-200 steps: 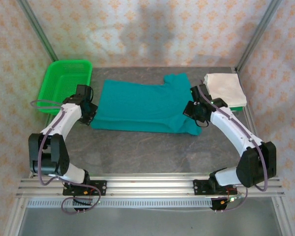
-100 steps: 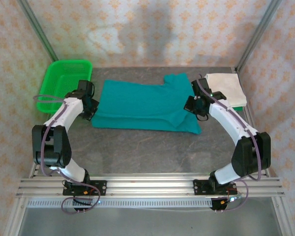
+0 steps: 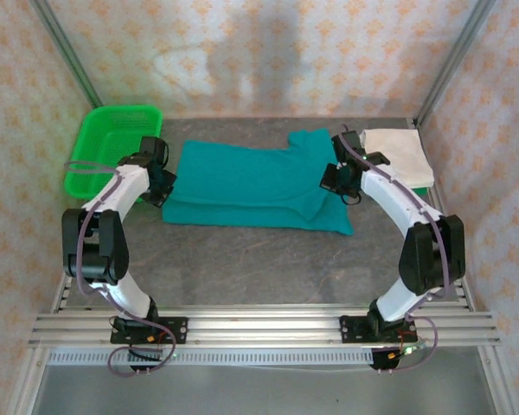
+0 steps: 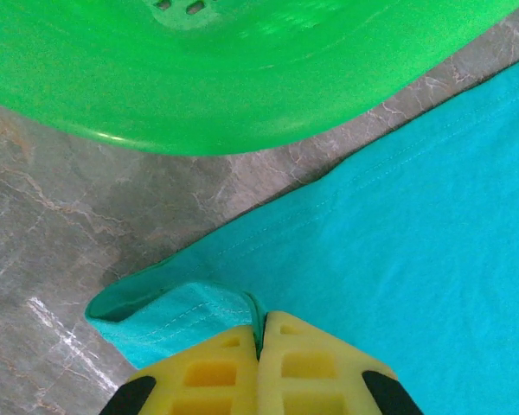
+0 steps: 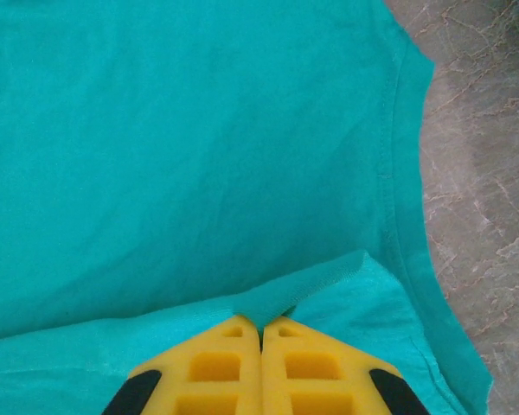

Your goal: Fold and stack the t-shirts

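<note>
My right gripper eases slightly outward to the flat teal cloth (image 3: 315, 175) next and releases the raised line of cloth there, which deepens the narrow fold.
The teal t-shirt (image 3: 251, 181) lies spread across the grey table, its near edge doubled over into a fold. My left gripper (image 3: 162, 186) is at the shirt's left edge, shut on a pinched corner of the teal cloth (image 4: 190, 316); its yellow fingers (image 4: 311, 363) meet with the hem between them. My right gripper (image 3: 336, 180) is at the shirt's right side near the sleeve, shut on a raised ridge of the teal cloth (image 5: 311, 285). A folded cream t-shirt (image 3: 400, 156) rests at the back right, with a green edge under it.
The green plastic mesh basket (image 3: 112, 147) stands at the back left, close to my left gripper; its rim (image 4: 242, 95) looms just beyond the shirt's corner. Bare marble-grey table (image 3: 259, 259) lies in front of the shirt. Metal posts frame the back corners.
Both grippers have moved away from me toward the back of the table, carrying the shirt's near edge over the rest of it. The fold has become deeper front to back.
</note>
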Action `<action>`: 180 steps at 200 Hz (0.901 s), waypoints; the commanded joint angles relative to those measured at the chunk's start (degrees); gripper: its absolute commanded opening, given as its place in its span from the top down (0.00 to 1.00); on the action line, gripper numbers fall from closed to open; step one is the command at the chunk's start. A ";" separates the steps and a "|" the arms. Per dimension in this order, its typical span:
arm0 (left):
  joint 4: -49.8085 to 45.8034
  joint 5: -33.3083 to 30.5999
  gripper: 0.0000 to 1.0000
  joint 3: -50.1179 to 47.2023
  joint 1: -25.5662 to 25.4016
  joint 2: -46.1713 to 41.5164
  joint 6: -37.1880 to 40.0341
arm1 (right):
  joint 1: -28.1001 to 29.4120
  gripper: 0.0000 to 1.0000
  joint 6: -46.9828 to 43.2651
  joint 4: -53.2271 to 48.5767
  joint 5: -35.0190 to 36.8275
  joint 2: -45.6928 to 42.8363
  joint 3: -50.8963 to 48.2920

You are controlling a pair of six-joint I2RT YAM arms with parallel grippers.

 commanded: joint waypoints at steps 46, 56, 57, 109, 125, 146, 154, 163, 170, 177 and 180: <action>-1.96 -0.60 1.00 3.47 0.51 2.28 1.54 | -1.18 1.00 -1.79 -0.47 2.58 3.33 4.70; -1.96 -0.58 1.00 3.74 0.51 2.49 1.63 | -1.21 1.00 -1.91 -0.44 2.72 3.70 5.02; -1.96 -0.59 1.00 3.75 0.51 2.49 1.67 | -1.21 1.00 -1.92 -0.46 2.68 3.73 5.04; -2.14 -0.33 1.00 4.67 0.50 3.73 1.71 | -1.82 1.00 -2.20 0.10 2.77 5.84 6.10; -2.05 -0.24 1.00 4.97 0.50 4.06 1.72 | -2.15 1.00 -2.35 0.24 2.68 6.44 6.22; -2.19 -0.03 1.00 5.46 0.50 4.67 1.89 | -2.33 1.00 -2.53 0.30 2.46 7.08 6.32; -2.18 0.08 1.00 5.68 0.50 5.02 1.94 | -2.28 1.00 -2.53 0.36 2.51 7.26 6.19; -2.13 0.36 1.00 5.94 0.51 5.39 2.06 | -2.30 1.00 -2.38 0.35 2.23 7.42 6.06; -2.13 0.53 1.00 6.14 0.50 5.69 2.15 | -2.30 1.00 -2.35 0.44 1.94 7.45 5.71; -2.15 0.67 1.00 6.22 0.42 5.99 2.23 | -2.33 1.00 -2.16 0.64 1.75 7.45 5.27; -2.14 0.78 1.00 6.29 0.42 6.08 2.20 | -2.37 1.00 -2.13 0.65 1.68 7.45 5.14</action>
